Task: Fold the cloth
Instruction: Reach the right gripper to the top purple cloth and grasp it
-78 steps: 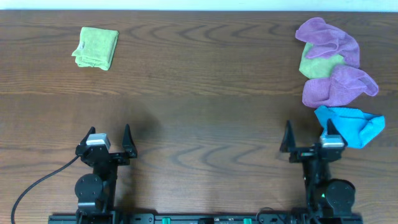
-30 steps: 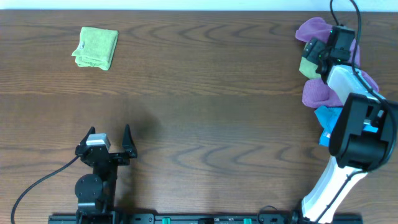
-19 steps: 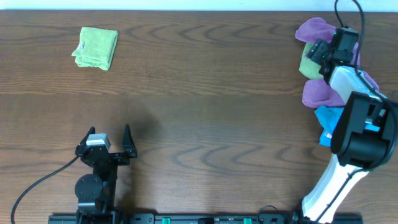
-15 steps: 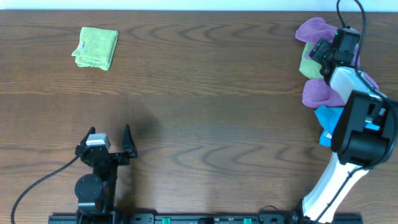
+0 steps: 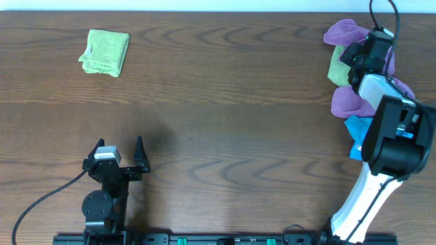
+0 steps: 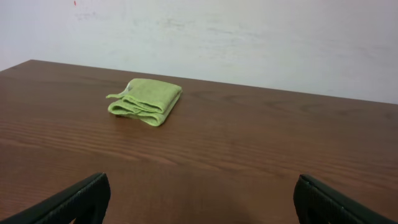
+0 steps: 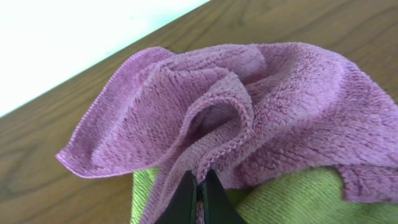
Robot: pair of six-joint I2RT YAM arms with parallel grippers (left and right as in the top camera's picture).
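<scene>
My right gripper raises the fold next, carries it back and left in the overhead view to the table's bare middle and releases it there.
The cloth (image 5: 343,34) is a pinkish-purple towel lying crumpled at the table's far right, on top of a lime-green cloth (image 5: 340,72). In the right wrist view the cloth (image 7: 286,106) fills the frame, with a raised fold at its middle. My right gripper (image 5: 354,54) reaches over the pile. Seen from its wrist, the right gripper (image 7: 199,178) is shut on the stitched edge of that fold. My left gripper (image 5: 120,145) rests near the front left, open and holding nothing. From its own wrist camera the left gripper (image 6: 200,204) shows only bare table between its fingers.
A second purple cloth (image 5: 349,101) and a blue cloth (image 5: 355,126) lie just nearer than the pile, partly under my right arm. A folded lime-green cloth (image 5: 104,52) sits at the far left, also in the left wrist view (image 6: 147,101). The table's far edge runs behind the pile.
My right gripper's jaws have closed on the cloth's raised fold, after the arm swung out from its rest place to the pile. The left arm has not moved.
</scene>
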